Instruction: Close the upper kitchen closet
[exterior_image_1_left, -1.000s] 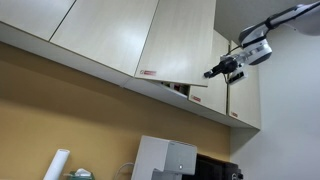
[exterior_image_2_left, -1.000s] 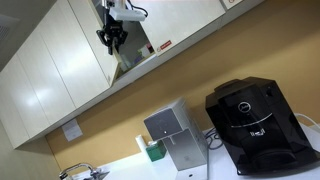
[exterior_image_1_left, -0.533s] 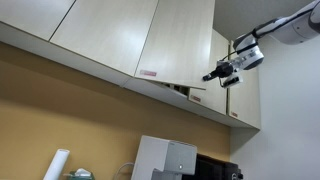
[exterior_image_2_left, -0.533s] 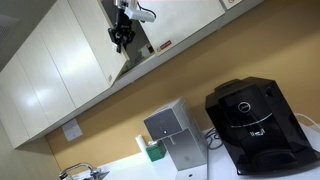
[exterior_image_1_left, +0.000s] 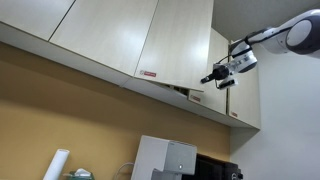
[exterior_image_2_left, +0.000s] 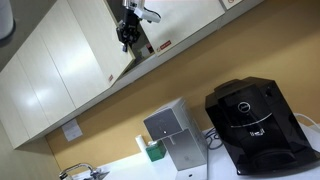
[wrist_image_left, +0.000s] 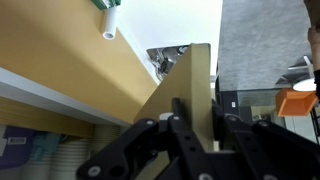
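Observation:
The dark gap lies left of my gripper in the wrist view, so next my gripper will swing the door's free edge toward that opening and release it.
The upper kitchen closet's tall beige door (exterior_image_1_left: 180, 40) hangs slightly ajar, with a red-white sticker at its lower corner. A dark gap with small jars shows behind its free edge. The door also shows in an exterior view (exterior_image_2_left: 95, 40). My gripper (exterior_image_1_left: 212, 78) is at the door's free edge near the bottom, and it also shows in an exterior view (exterior_image_2_left: 127, 35). In the wrist view the door's edge (wrist_image_left: 198, 80) stands between my two fingers (wrist_image_left: 197, 120), which sit close against both sides of it.
Neighbouring beige doors (exterior_image_1_left: 100, 30) are shut, as is a narrow one (exterior_image_1_left: 245, 100) past my arm. Below stand a black coffee machine (exterior_image_2_left: 255, 125), a grey box appliance (exterior_image_2_left: 170, 135) and a paper roll (exterior_image_1_left: 57, 165) on the counter.
My gripper has moved a little closer in along the door's free edge. The door has swung slightly toward the cabinet.

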